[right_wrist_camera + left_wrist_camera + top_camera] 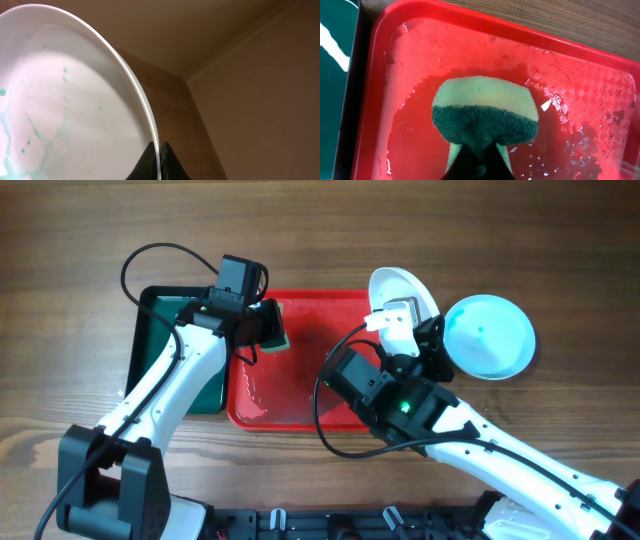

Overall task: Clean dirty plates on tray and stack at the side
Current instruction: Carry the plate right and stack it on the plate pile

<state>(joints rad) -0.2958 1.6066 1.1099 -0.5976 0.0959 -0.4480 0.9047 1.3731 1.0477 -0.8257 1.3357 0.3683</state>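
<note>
The right gripper swings past the tray's right edge next and turns the white plate level over a pale teal plate [488,335] beside the tray. It then lowers and releases the white plate.
My right gripper [158,156] is shut on the rim of a white plate [65,105] with teal-green smears. It holds the plate tilted on edge above the right end of the red tray [300,405], as the overhead view shows [400,292]. A pale teal plate [488,335] lies on the table to the right of the tray. My left gripper [479,155] is shut on a green and yellow sponge [485,112] held over the wet tray floor [420,75] near its left end; the sponge also shows in the overhead view [272,328].
A smaller dark green tray [150,340] lies against the red tray's left side. The red tray floor holds water and droplets. Bare wooden table lies behind and to the right.
</note>
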